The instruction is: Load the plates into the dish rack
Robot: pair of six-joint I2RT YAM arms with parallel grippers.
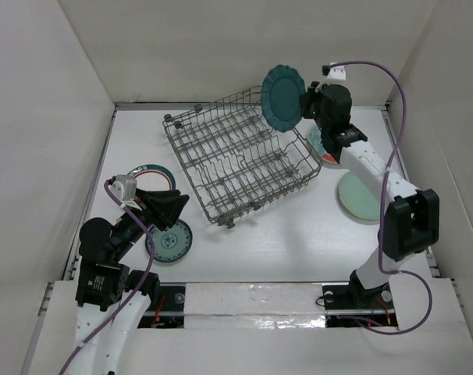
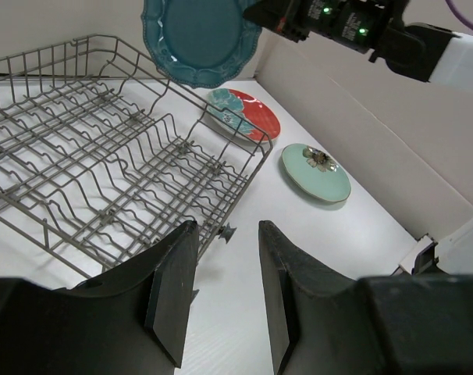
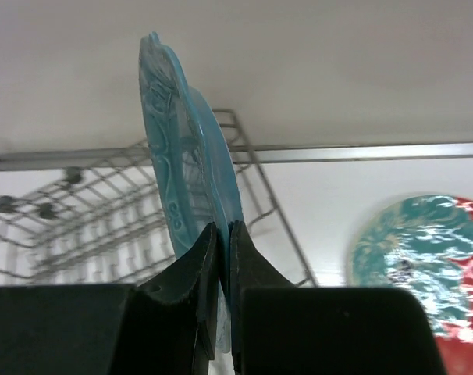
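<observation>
My right gripper should next tilt the dark teal plate steeper and bring it down inside the rack's far corner (image 1: 257, 114) (image 3: 243, 170), onto empty wires.
My right gripper (image 1: 305, 100) is shut on the rim of the dark teal scalloped plate (image 1: 282, 98), holding it on edge in the air above the far right corner of the grey wire dish rack (image 1: 236, 156). In the right wrist view the plate (image 3: 186, 164) stands upright between my fingers (image 3: 221, 242). The half red half teal plate (image 1: 324, 148) and the pale mint plate (image 1: 358, 195) lie on the table right of the rack. The small teal patterned plate (image 1: 170, 241) and the white banded plate (image 1: 147, 176) lie at the left. My left gripper (image 1: 182, 205) is open and empty above the small plate.
The rack (image 2: 104, 172) holds no plates and sits askew in the table's middle. White walls (image 1: 49, 117) close in the table on the left, far and right sides. The right arm's purple cable (image 1: 400, 117) loops above the mint plate.
</observation>
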